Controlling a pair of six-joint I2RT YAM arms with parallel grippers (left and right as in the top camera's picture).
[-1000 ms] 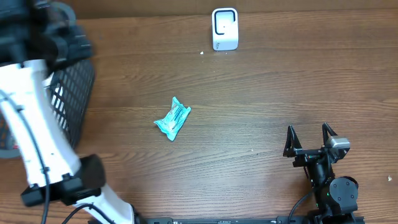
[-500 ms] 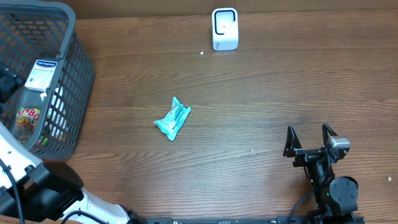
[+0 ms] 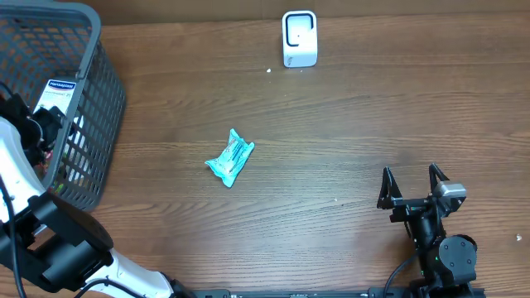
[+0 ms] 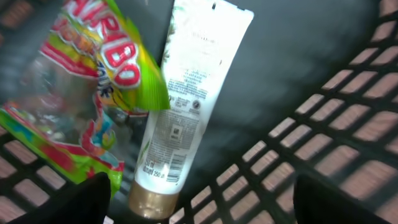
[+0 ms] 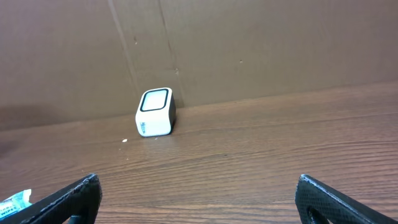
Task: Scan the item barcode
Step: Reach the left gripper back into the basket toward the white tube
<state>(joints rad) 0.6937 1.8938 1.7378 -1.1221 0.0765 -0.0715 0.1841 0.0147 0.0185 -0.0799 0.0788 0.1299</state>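
Next, my open left gripper lowers deeper into the grey basket around the white tube's printed middle point(image 4: 176, 131), since the candy bag leaves that part of the tube uncovered.
My left gripper point(image 3: 43, 126) hangs inside the grey basket point(image 3: 101, 58) at the table's left edge. In the left wrist view it point(image 4: 202, 194) is open, nothing between its fingers, just above a white tube point(image 4: 186, 93) with a gold cap and a printed barcode. A colourful candy bag point(image 4: 93, 74) lies beside the tube, partly over it. The white scanner point(image 3: 299, 37) stands at the table's far edge, also in the right wrist view point(image 5: 154, 112). My right gripper point(image 3: 410, 174) rests open and empty at the front right point(image 5: 198, 183), facing the scanner.
A crumpled teal packet point(image 3: 230, 157) lies on the wood left of centre, its corner showing at the right wrist view's lower left point(image 5: 12, 200). The basket's mesh walls point(image 4: 348, 124) surround the left gripper. A brown wall stands behind the scanner.
The left arm has dropped down into the basket, and its gripper now hangs just above the items inside. The right arm has not moved.
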